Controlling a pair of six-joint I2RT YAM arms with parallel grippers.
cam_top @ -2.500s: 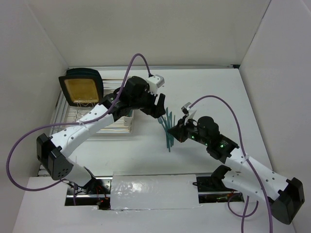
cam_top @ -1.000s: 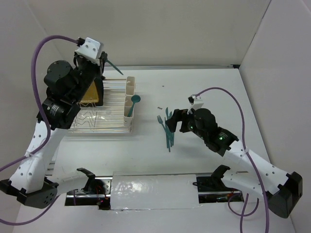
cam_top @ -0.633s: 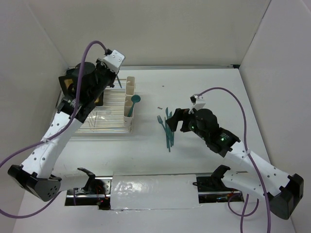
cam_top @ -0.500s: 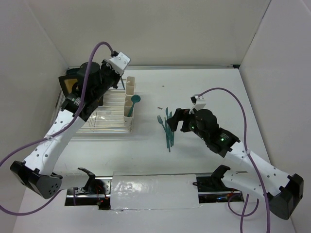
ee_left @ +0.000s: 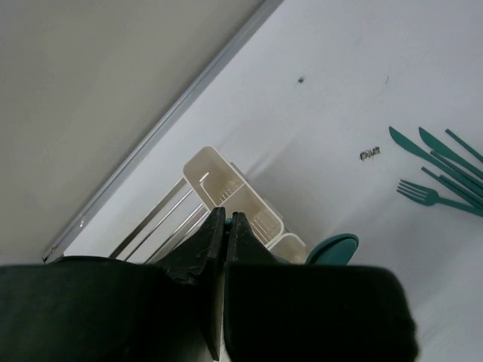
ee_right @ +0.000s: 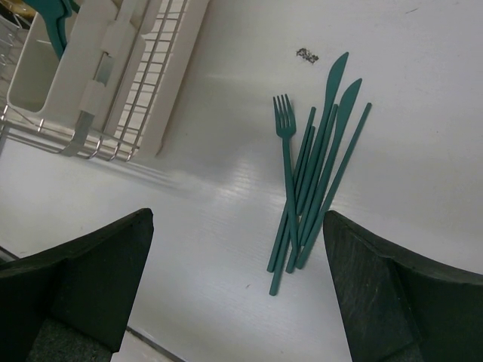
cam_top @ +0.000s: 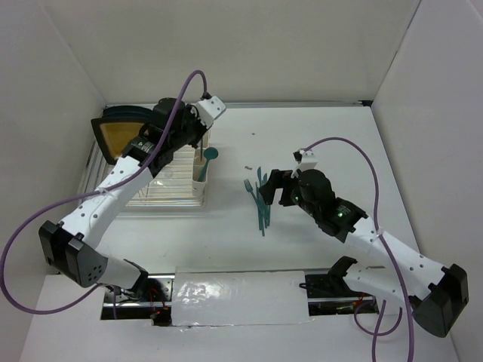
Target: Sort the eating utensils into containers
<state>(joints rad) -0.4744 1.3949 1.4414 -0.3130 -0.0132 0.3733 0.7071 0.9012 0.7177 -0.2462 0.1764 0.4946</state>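
Note:
The spoon already stands in the near container, so my left gripper should next lower over the open middle container (cam_top: 199,161) beside it and release the teal utensil.
Several teal utensils (cam_top: 261,202) lie in a loose bundle on the white table: a fork (ee_right: 284,121) and knives (ee_right: 337,84) among them. My right gripper (ee_right: 236,226) hangs open just above their handle ends, touching none. The cream-white containers (cam_top: 200,185) stand at the dish rack's right side, with a teal spoon (cam_top: 210,154) upright in one. My left gripper (ee_left: 225,220) is directly over the containers (ee_left: 235,190), shut on a teal utensil; only a sliver of it shows between the fingertips (ee_left: 213,226). The spoon's bowl (ee_left: 333,247) sits just beside them.
A wire dish rack (cam_top: 158,183) holds the containers, with a tan-and-black board (cam_top: 121,137) leaning at its back left. A tiny dark speck (cam_top: 247,167) lies on the table beyond the utensils. White walls close in the back and both sides.
My left arm has swung down and rightward from high at the back left to the containers, carrying a pointed teal utensil. The right arm has shifted a little and opened its jaws.

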